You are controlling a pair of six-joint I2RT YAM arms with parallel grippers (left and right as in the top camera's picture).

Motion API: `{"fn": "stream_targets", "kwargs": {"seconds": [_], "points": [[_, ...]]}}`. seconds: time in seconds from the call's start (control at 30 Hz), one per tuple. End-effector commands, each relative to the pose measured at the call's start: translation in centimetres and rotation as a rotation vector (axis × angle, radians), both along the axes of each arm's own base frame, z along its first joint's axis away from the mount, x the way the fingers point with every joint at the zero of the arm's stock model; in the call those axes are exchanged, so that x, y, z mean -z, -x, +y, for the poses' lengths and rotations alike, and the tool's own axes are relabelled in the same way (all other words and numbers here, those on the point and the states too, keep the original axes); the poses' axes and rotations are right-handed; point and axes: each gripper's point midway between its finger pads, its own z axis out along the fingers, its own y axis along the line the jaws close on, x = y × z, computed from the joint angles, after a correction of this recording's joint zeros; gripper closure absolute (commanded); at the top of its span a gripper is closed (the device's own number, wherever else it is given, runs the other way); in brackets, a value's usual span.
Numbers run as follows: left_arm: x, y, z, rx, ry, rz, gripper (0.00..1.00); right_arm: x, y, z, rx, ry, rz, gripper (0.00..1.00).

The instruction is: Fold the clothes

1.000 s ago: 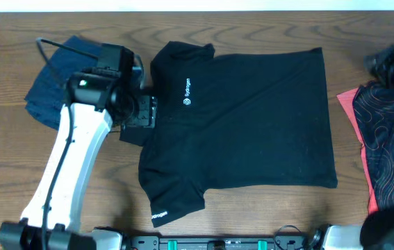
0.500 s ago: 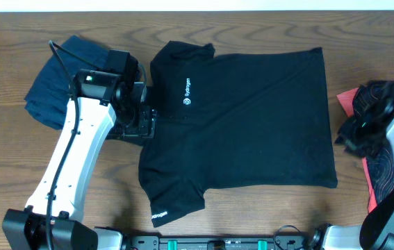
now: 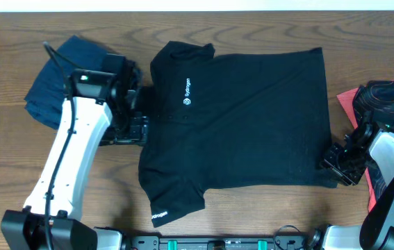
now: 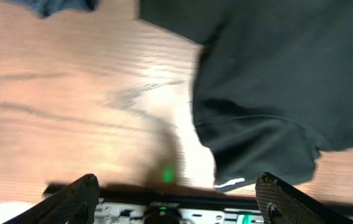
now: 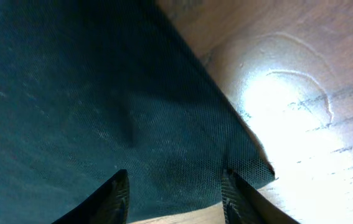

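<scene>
I should next move my left gripper back and down onto the near sleeve [image 3: 160, 201] [image 4: 231, 167] beside its white lettering, since it sticks out from the shirt's body toward the bar.
A black short-sleeved shirt [image 3: 245, 118] lies spread flat on the table, with its small white logo [image 3: 186, 102] at the left. My left gripper [image 3: 130, 129] hovers at the shirt's left edge by the sleeve. In the left wrist view it [image 4: 176, 208] stands wide open with the black rail and the sleeve's end showing between its fingers [image 4: 76, 196], and the rest of the sleeve [image 4: 257, 143] lies ahead. My right gripper [image 3: 340, 164] sits over the shirt's near right corner. The right wrist view shows it [image 5: 173, 199] open, with that corner of fabric [image 5: 164, 155] lying under and between its fingertips [image 5: 237, 196].
A navy garment [image 3: 54, 80] lies bunched at the far left, beside my left arm. A black-and-coral line-patterned garment [image 3: 384, 114] lies at the right edge, just behind my right arm. A black rail [image 3: 217, 243] runs along the table's front edge.
My right arm has swung from over the patterned garment to the shirt's near right corner, its jaws widening. My left gripper has slid slightly toward the front and opened a little more.
</scene>
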Motion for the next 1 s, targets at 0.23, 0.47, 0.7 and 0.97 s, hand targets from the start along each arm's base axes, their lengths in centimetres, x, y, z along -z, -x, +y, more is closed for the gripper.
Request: {"fn": "stream_targets", "kwargs": {"seconds": [0.23,0.47,0.7,0.97], "points": [[-0.1,0.3,3.0,-0.142,-0.001,0.008,0.17,2.4,2.5,0.1,-0.028,0.037,0.046,0.51],[-0.1,0.3,3.0,-0.142,-0.001,0.009,0.15,3.3,5.6,-3.2,0.124,0.260,0.174,0.56],[-0.1,0.3,1.8,-0.141,0.068,0.015,0.10,3.2,6.2,-4.3,0.237,0.263,0.186,0.53],[-0.2,0.7,0.5,-0.148,0.146,0.036,0.11,1.0,2.6,-2.7,0.201,0.127,0.013,0.50]]}}
